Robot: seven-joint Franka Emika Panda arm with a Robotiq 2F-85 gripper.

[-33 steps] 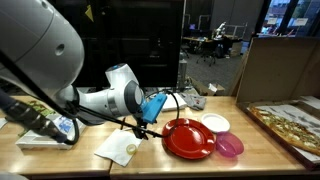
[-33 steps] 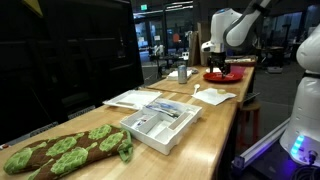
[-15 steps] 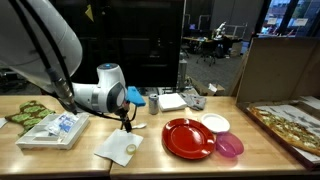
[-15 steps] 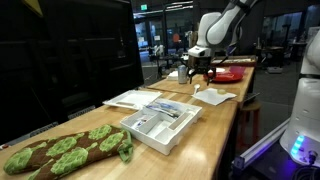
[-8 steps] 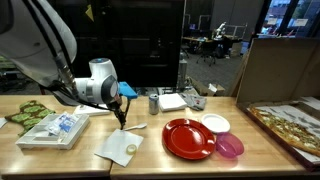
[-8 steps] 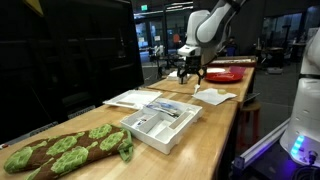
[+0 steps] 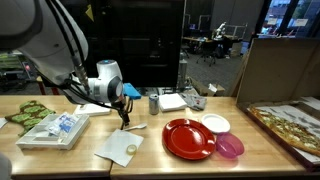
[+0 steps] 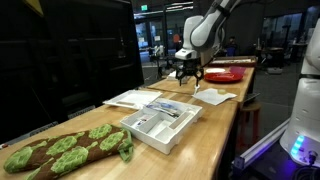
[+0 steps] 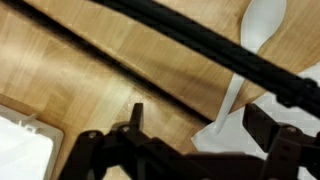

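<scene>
I need to lower my gripper and move it to the right in the wrist view, with its open fingers going down on both sides of the handle, because the spoon's handle (image 7: 129, 128) (image 9: 229, 101) is that way.
My gripper (image 7: 124, 114) (image 8: 186, 73) hangs fingers-down just above the wooden table, open and empty. In the wrist view the two dark fingers (image 9: 200, 125) stand wide apart. Between and beyond them lie a white plastic spoon (image 9: 252, 38) and the corner of a white napkin (image 9: 238, 132); the spoon's handle reaches onto the napkin. In an exterior view the spoon (image 7: 135, 127) lies just beside the fingertips and the napkin (image 7: 118, 148) lies in front of them with a small round yellowish thing on it.
A red plate (image 7: 188, 139), a white plate (image 7: 215, 123) and a pink bowl (image 7: 229, 146) sit together. A white tray (image 7: 55, 129) (image 8: 160, 122) of plastic items, a leaf-patterned oven mitt (image 8: 60, 150), a cardboard box (image 7: 282, 65) and a metal can (image 7: 154, 102) also stand on the table.
My arm has swung away from the red plate, across the table to above the spoon and napkin. In the last half second it has only shifted slightly.
</scene>
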